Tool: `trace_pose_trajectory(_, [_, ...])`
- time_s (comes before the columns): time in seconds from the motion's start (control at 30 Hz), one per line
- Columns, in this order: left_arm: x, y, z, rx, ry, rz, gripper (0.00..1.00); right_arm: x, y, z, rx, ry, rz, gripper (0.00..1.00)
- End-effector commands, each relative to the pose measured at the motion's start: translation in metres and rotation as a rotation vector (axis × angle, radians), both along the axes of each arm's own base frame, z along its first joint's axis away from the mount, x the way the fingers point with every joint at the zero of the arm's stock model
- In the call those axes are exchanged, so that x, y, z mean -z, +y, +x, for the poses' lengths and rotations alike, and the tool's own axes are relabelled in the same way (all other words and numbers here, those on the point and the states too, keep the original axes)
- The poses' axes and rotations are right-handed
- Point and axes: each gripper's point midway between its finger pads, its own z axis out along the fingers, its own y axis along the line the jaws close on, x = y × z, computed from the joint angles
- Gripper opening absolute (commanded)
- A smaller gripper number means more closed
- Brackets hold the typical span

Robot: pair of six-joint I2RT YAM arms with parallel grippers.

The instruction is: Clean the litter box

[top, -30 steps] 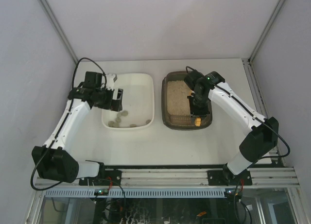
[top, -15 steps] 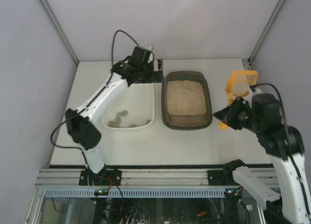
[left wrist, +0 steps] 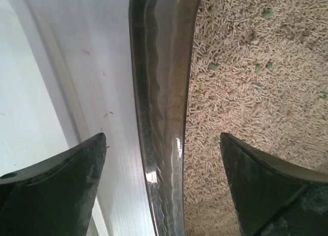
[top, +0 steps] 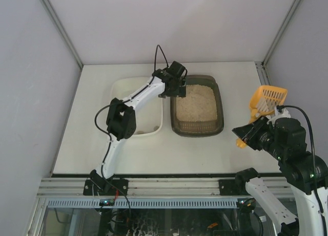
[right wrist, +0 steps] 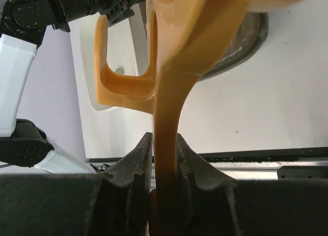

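Observation:
The left gripper moves down next before closing on the litter box's dark rim (top: 173, 98) (left wrist: 163, 156) beside the white tub, since its open fingers already straddle that rim.
The litter box (top: 221, 113) is a dark translucent tray holding beige litter (top: 196, 103). My left gripper (top: 176, 87) hangs open over its far left corner. In the left wrist view the open gripper (left wrist: 163, 144) straddles the dark left rim (left wrist: 160, 108): one finger is on the white tub's side, the other over the litter (left wrist: 246, 98). My right gripper (top: 252, 131) is raised to the right of the box, shut on the handle of an orange slotted scoop (top: 267, 99). The right wrist view shows the gripper (right wrist: 165, 159) clamped on the scoop's handle (right wrist: 171, 87).
A white tub (top: 136, 98) stands just left of the litter box, with a grey clump (top: 154, 128) near its front right corner. The left arm's elbow (top: 121, 119) hangs over the tub. Grey walls close in the table on three sides.
The left arm has swung right from the white tub to the litter box's left rim, still open. The right gripper has carried the scoop out of the box, up and right.

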Motion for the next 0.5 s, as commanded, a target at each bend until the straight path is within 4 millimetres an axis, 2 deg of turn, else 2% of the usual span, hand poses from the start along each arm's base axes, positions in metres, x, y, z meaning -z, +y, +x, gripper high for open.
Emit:
trace_pose_trajectory(0.0, [-0.012,-0.007,0.022,-0.005,-0.106,0.018,0.92,-0.006,-0.008,0.003,0.026,-0.052,-0.029,0.0])
trace_pose_trajectory(0.13, [0.011,-0.011,0.019,0.041,-0.079,0.048,0.83,0.0,-0.01,0.006,0.031,-0.05,-0.052,0.0])
trace_pose_trajectory(0.23, [0.017,-0.02,0.013,0.122,-0.091,0.074,0.77,0.004,-0.012,0.008,0.038,-0.052,-0.065,0.0])
trace_pose_trajectory(0.37, [0.009,-0.038,0.009,0.262,-0.157,0.11,0.61,0.008,-0.022,0.009,0.083,-0.065,-0.092,0.0])
trace_pose_trajectory(0.47, [-0.007,-0.048,0.009,0.372,-0.22,0.138,0.38,0.007,-0.029,0.009,0.114,-0.081,-0.107,0.0])
